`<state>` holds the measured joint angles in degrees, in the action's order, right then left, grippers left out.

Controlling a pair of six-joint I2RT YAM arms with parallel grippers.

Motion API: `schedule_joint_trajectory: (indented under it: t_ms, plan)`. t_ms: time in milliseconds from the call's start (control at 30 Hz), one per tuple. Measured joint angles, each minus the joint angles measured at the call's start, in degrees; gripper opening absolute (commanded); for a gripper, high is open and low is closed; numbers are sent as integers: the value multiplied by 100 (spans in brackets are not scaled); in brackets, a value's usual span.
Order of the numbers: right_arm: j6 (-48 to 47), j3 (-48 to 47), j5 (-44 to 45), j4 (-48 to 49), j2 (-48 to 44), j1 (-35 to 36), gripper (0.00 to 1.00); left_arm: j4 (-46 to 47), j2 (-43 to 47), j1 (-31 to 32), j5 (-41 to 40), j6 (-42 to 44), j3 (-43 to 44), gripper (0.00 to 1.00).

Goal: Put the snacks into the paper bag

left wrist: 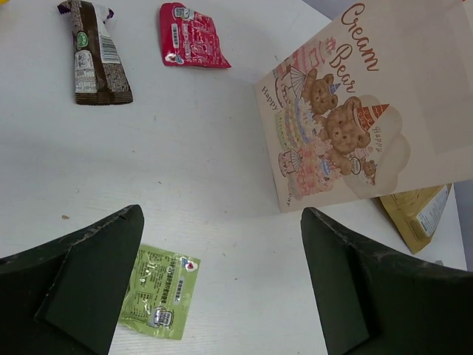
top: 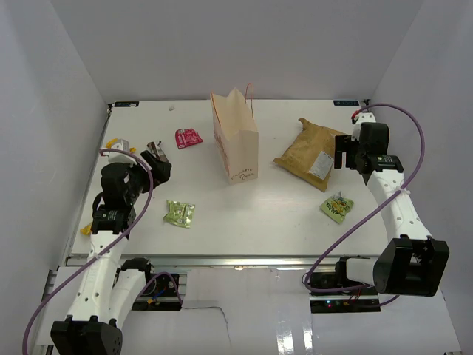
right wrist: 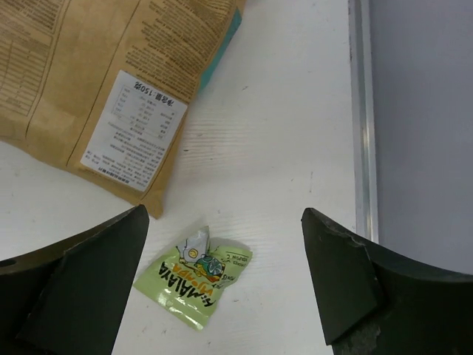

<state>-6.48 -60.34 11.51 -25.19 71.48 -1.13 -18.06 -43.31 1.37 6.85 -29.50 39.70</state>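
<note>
I will move my right gripper back, turn it and lower it onto the green packet's crumpled end [top: 341, 201] [right wrist: 213, 264] next, because that packet is below the gripper, closer to my base.
The cream paper bag [top: 236, 144] [left wrist: 355, 111] stands upright mid-table, its red cord handles up. Right of it lies the large brown-gold pouch [top: 310, 155] [right wrist: 96, 81] with a white label. One green packet [top: 179, 214] [left wrist: 159, 292] lies at front left, partly behind a finger of my left gripper [top: 157, 166] [left wrist: 222, 218], which hovers open and empty. Another green packet [top: 337, 207] [right wrist: 196, 277] lies below my right gripper [top: 343, 152] [right wrist: 225, 218], also open and empty, beside the pouch's right edge. A red packet [top: 188, 137] [left wrist: 188, 46] lies left of the bag.
A dark brown bar wrapper [top: 155, 150] [left wrist: 94, 53] and a yellow packet [top: 114, 143] lie near the table's left edge. The metal rail of the table's right edge [right wrist: 362, 111] runs close to my right gripper. White walls enclose the table on three sides.
</note>
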Motion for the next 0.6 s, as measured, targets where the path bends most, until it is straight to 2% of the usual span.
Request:
schedule_joint_trajectory:
  t_ms: [133, 300, 467, 600]
  plan:
    - [-345, -4, -647, -190, 0, 0, 90, -138, 79, 0, 48, -20, 0, 98]
    - [-1926, -216, -1923, -944, 103, 79, 90, -369, 317, 0, 68, -37, -83, 98]
    - [-3049, -573, -2723, -1827, 800, 157, 90, -619, 518, 0, 66, -55, -98, 98]
    - [-3388, -586, -3071, -2308, 1408, -348, 99, -772, 560, 0, 79, -52, -98, 98]
